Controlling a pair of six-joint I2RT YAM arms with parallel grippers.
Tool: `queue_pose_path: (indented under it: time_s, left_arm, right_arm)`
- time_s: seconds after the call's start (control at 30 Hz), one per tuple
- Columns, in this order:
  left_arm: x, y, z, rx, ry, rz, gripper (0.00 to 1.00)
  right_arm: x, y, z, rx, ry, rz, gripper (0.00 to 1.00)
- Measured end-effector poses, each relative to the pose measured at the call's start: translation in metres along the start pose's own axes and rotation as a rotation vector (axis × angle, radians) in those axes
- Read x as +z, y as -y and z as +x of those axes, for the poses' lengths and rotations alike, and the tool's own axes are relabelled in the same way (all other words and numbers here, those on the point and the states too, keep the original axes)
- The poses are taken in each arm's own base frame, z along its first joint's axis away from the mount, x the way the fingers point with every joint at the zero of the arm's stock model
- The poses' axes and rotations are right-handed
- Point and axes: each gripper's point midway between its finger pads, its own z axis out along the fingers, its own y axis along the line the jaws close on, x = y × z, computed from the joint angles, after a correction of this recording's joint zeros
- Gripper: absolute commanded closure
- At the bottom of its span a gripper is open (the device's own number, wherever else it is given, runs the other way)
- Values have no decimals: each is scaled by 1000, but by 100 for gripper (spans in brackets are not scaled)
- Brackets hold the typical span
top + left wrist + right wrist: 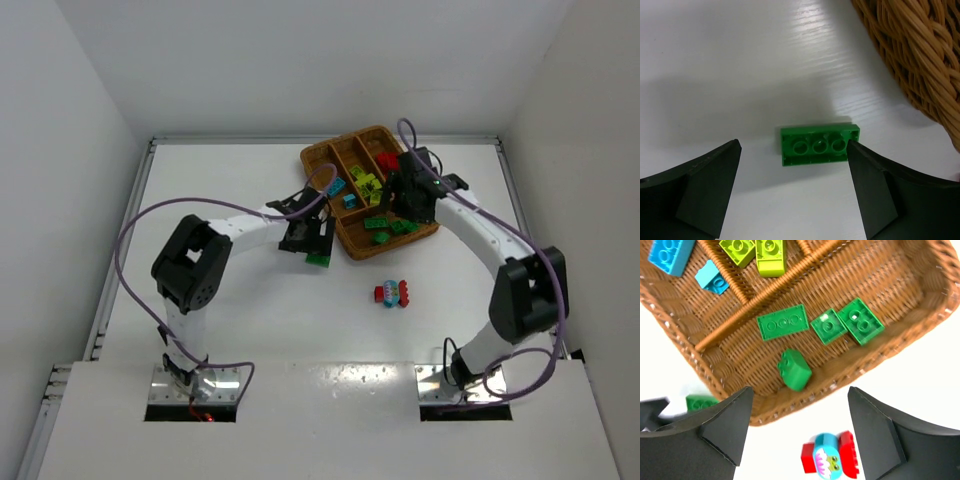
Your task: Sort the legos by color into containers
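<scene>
I will next lower my left gripper onto the dark green brick [818, 145] beside the wicker tray [920, 60] and close its fingers, because the brick is between them in the wrist view.
A dark green brick [817, 146] lies studs-down on the table beside the wicker tray [920, 60]. My left gripper [793, 145] is open around it, and its right finger [875, 185] sits at the brick's end. In the top view that brick [320, 259] shows under the left gripper [318, 243]. My right gripper [800, 390] hangs open and empty over the tray's green section, where several dark green bricks [783, 322] lie, one of them tilted [794, 370]. Yellow-green bricks [755, 250] and blue bricks [671, 252] lie in neighbouring sections.
A clump of red bricks round a cyan piece with a painted face [393, 293] lies on the table in front of the tray [318, 160]. Red bricks [388, 160] sit in the tray's far section. White walls enclose the table.
</scene>
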Motion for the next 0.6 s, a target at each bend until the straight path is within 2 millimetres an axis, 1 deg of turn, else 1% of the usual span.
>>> queue_pose_path:
  time_s: [0.07,0.13,0.17,0.37,0.43,0.47,0.53,0.6]
  left_arm:
    - [5,4,-1,1,0,13,9]
    - [11,8,1,2,-6,28,11]
    - [13,9,3,2,-11,32,11]
    - [13,18,4,-26,6,57,11]
    - [10,23,11,-31,15,75,11]
    - [7,26,17,-24,11,84,11]
    - [1,35,30,2,-7,105,11]
    - [-3,45,39,23,-21,132,11]
  right_arm:
    - [-13,5,0,9,25,-13,23]
    - [-18,8,2,13,36,-17,23]
    - [-18,10,6,13,33,-16,23]
    - [-9,27,42,-4,-48,16,23]
    - [-9,30,48,-6,-61,20,23]
    - [-10,31,50,-6,-64,20,23]
    - [-13,30,48,-5,-56,14,23]
    - [-16,29,45,-2,-43,7,23]
